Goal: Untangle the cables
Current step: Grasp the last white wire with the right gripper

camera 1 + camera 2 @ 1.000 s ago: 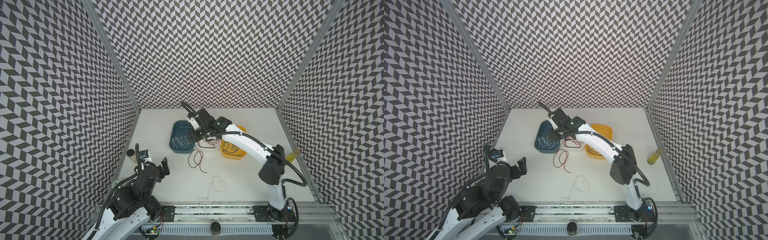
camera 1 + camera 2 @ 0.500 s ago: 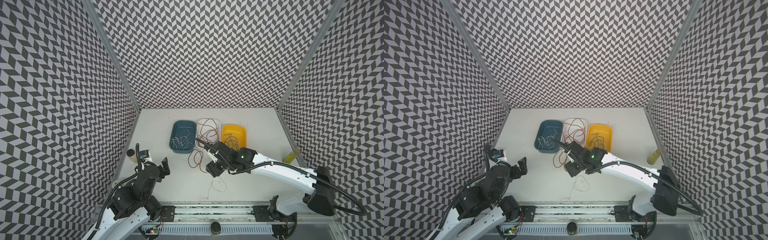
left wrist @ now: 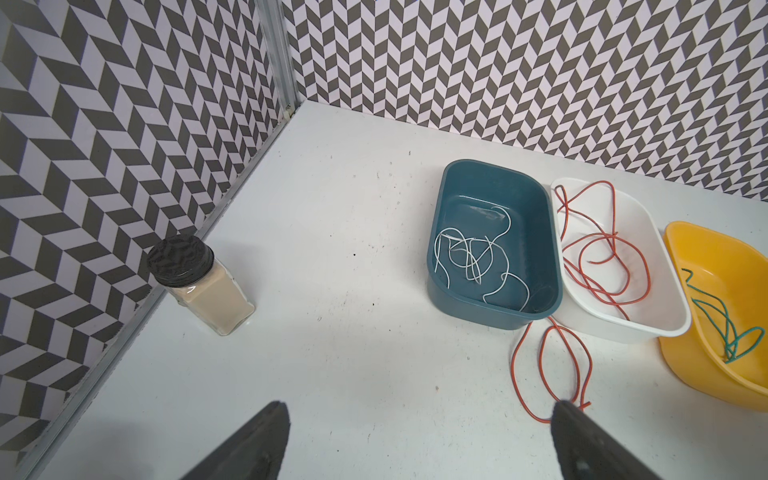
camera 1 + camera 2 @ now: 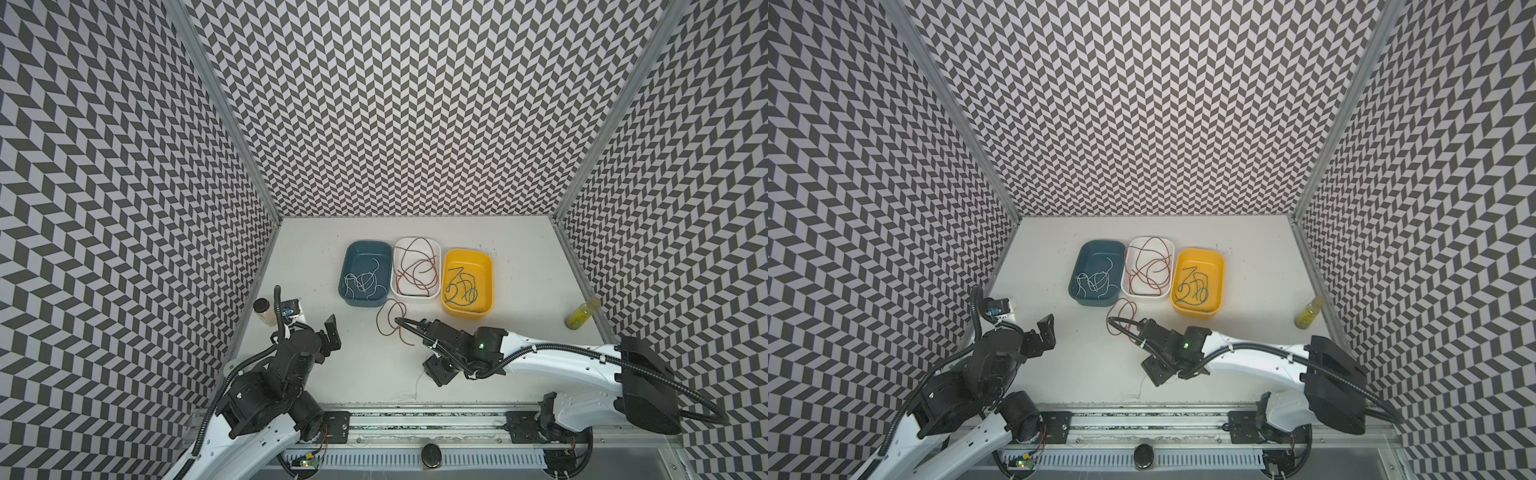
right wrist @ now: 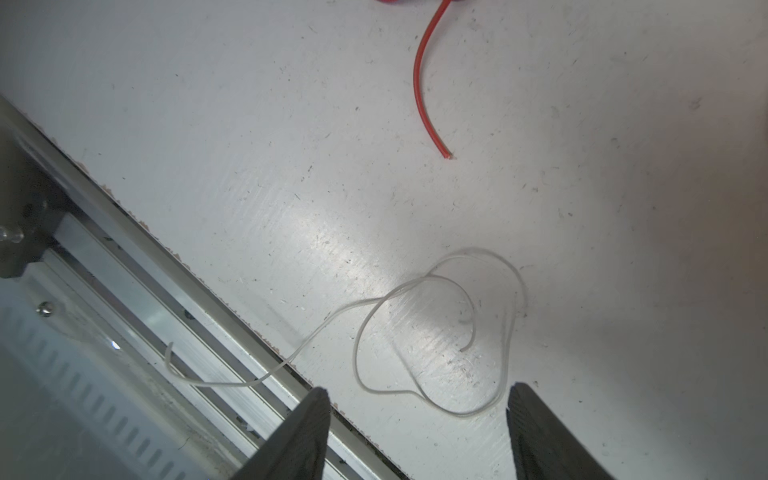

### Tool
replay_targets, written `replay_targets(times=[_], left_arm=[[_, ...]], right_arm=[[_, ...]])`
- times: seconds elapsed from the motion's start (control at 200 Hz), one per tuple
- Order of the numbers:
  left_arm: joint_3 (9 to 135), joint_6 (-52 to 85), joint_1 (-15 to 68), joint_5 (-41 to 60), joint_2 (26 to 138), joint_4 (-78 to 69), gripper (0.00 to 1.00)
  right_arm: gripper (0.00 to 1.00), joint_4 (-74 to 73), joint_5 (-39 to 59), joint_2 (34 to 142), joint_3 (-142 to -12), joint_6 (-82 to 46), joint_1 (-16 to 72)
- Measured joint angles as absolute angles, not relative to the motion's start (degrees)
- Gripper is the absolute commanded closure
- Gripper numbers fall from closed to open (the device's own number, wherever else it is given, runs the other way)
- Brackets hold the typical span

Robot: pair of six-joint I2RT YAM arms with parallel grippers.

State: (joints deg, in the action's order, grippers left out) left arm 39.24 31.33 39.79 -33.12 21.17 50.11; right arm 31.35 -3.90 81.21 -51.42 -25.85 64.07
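The right gripper will next lower its open fingers onto the rail-side strand of the white cable's loop below, beside the crossing (image 5: 368,325), where the strand runs single, and will close there.
A loose white cable (image 5: 436,332) lies looped on the table by the front edge, one end trailing over the rail. My right gripper (image 5: 415,395) hovers over that loop, open and holding nothing; both top views show it (image 4: 436,374) (image 4: 1156,372). A red cable (image 4: 390,322) (image 3: 548,365) lies on the table in front of the tubs. White cables rest in the blue tub (image 4: 351,257), red ones in the white tub (image 4: 436,249), dark green ones in the yellow tub (image 4: 488,266). My left gripper (image 4: 330,332) (image 3: 419,409) stays open at the left, away from every cable.
A glass jar with a black lid (image 4: 263,311) (image 3: 199,286) stands by the left wall. A small yellow bottle (image 4: 582,318) stands by the right wall. The metal rail (image 5: 124,291) runs just past the table's front edge, right beside the right gripper's fingers.
My right arm has swung from the tubs at the back down to the front edge, ending over the white cable. The left arm has not moved.
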Motion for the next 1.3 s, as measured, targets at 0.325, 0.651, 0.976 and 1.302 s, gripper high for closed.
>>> replay_targets(times=[0.325,0.651,0.976,1.302], left_arm=[[39.24,31.33,39.79,-33.12,21.17,50.09,0.0],[39.24,31.33,39.79,-33.12,21.17,50.11,0.0],[39.24,31.33,39.79,-33.12,21.17,50.11,0.0],[39.24,31.33,39.77,-33.12,21.17,50.11,0.0]], right_arm=[[0.52,27.92,-4.25,86.02,-51.42,-27.86,65.54],[0.67,25.47,-4.29,90.56,-50.85,-28.69,65.65],[0.76,24.84,-4.54,92.25,-50.48,-29.06,65.63],[0.92,24.71,-4.91,92.31,-50.46,-29.17,65.65]])
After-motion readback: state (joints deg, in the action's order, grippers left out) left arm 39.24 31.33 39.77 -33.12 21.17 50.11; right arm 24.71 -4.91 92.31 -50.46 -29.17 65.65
